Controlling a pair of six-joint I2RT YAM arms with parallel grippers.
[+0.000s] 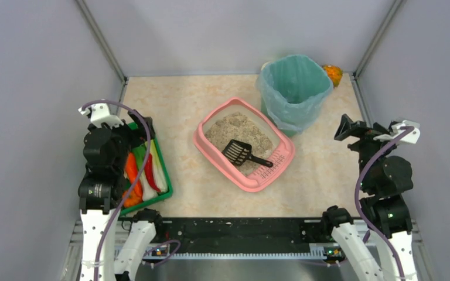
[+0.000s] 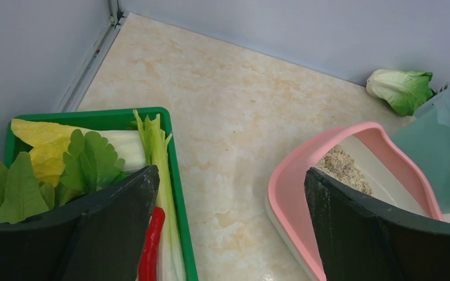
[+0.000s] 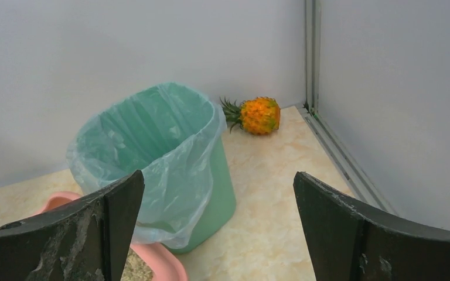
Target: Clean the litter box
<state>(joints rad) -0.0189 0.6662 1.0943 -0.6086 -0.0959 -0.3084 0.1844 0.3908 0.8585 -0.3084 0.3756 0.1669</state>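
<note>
I will turn my right gripper and move it down and to the left in the top view, onto the scoop's handle (image 1: 261,160), since that reaches clear of the litter.
The pink litter box (image 1: 198,140) sits mid-table, turned at an angle, with beige litter (image 1: 241,130) inside. A black scoop (image 1: 241,153) lies in it, its handle pointing toward the slotted ledge. My left gripper (image 1: 139,127) hangs open above the green tray, left of the box. In the left wrist view that gripper (image 2: 229,171) frames bare table, with the box's rim (image 2: 284,178) by the right finger. My right gripper (image 1: 350,127) is open to the right of the box. In the right wrist view it (image 3: 217,175) faces the bin, and a corner of the box (image 3: 167,261) shows low down.
A teal-lined bin (image 1: 296,88) stands just behind the box, touching its far corner. A toy pineapple (image 1: 333,74) lies in the back right corner. A green tray (image 1: 168,188) of toy vegetables sits at the left. A toy lettuce (image 2: 401,89) lies by the back wall.
</note>
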